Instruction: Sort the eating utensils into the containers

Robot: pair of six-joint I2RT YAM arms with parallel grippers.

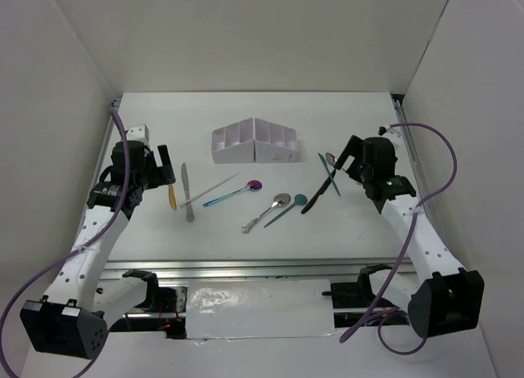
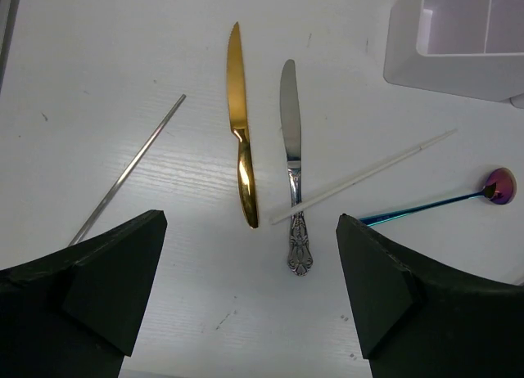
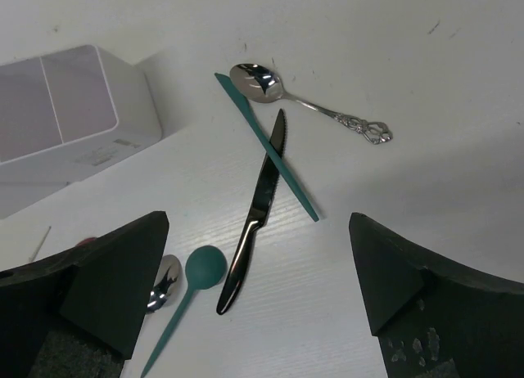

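I should move my right gripper down and to the left in the top view, onto the teal knife's middle (image 3: 266,144), because that knife lies across the black knife (image 3: 254,210).
The white organizer box (image 1: 254,142) stands at the back middle; it also shows in the left wrist view (image 2: 458,42) and the right wrist view (image 3: 74,108). My left gripper (image 1: 161,173) (image 2: 250,300) is open and empty, hovering above a gold knife (image 2: 240,132), a silver knife (image 2: 291,165), a white stick (image 2: 364,175), a thin silver stick (image 2: 127,169) and an iridescent spoon (image 2: 446,204). My right gripper (image 1: 342,162) (image 3: 258,300) is open and empty above a black knife (image 3: 254,210), a teal knife (image 3: 266,145), a silver spoon (image 3: 303,101) and a teal spoon (image 3: 184,296).
Another silver spoon (image 1: 268,212) lies beside the teal spoon at the table's middle. White walls enclose the table on the left, back and right. A metal rail (image 1: 246,272) runs along the near edge.
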